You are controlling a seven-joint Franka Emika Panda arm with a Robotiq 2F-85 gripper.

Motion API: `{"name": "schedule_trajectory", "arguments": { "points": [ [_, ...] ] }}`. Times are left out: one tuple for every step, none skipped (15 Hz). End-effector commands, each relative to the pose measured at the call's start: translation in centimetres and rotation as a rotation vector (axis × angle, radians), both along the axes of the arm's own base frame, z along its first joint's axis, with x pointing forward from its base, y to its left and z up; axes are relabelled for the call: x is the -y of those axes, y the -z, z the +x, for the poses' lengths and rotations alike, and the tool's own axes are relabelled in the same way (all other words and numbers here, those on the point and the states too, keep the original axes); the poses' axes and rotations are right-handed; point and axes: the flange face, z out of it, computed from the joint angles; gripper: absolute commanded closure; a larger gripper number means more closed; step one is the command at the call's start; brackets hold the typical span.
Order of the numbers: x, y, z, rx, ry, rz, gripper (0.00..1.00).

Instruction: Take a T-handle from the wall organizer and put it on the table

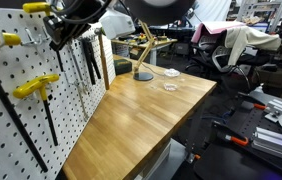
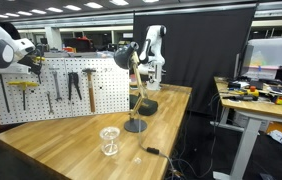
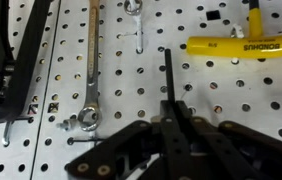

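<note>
Because bare wood shows atop the table below, I should draw my gripper away from the pegboard, tilt it downward and lower it there to release the T-handle.
My gripper (image 3: 171, 104) is shut on the thin black shaft (image 3: 168, 72) of a T-handle, right in front of the white pegboard wall organizer (image 3: 111, 40). The shaft's tip points down past the fingers; its handle is hidden in the wrist view. A yellow T-handle (image 3: 243, 46) hangs on the board at the upper right. In an exterior view the gripper (image 1: 63, 28) is at the top of the board, with yellow T-handles (image 1: 35, 88) hanging below it. It also shows at the board's left end in an exterior view (image 2: 29, 62). The wooden table (image 1: 131, 120) lies below.
A combination wrench (image 3: 89, 62) and black pliers (image 3: 11, 60) hang on the board left of the gripper. A hammer (image 2: 89, 86) hangs further along. A wooden desk lamp (image 2: 136, 92) and a clear glass (image 2: 109, 141) stand on the table.
</note>
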Motion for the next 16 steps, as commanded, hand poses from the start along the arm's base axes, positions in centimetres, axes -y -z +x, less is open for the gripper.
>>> {"name": "schedule_trajectory", "arguments": {
  "points": [
    [2.6,-1.3,-2.5,-0.026,0.010,0.018,0.98],
    [3.4,-1.2,-3.3,-0.042,0.014,0.019,0.98],
    [4.3,-0.9,-3.9,-0.057,0.022,0.016,0.98],
    [5.4,-0.7,-4.4,-0.069,0.033,0.012,0.98],
    [6.6,-0.4,-4.4,-0.076,0.053,0.003,0.98],
    [7.8,-0.2,-4.4,-0.082,0.072,-0.003,0.98],
    [9.1,0.0,-3.9,-0.085,0.106,-0.010,0.98],
    [10.4,0.0,-3.1,-0.083,0.145,-0.014,0.98],
    [11.6,-0.1,-2.3,-0.081,0.185,-0.014,0.98],
    [12.6,0.0,-1.5,-0.080,0.228,-0.019,0.98],
    [13.6,0.2,-0.9,-0.080,0.266,-0.026,0.98],
    [14.4,0.5,-0.5,-0.082,0.296,-0.037,0.98],
    [15.3,1.5,-0.5,-0.089,0.331,-0.062,0.98],
    [16.0,2.6,-1.0,-0.100,0.367,-0.078,0.98],
    [16.6,3.9,-1.8,-0.124,0.400,-0.099,0.98],
    [17.0,5.2,-2.8,-0.148,0.428,-0.117,0.98]
  ]
}}
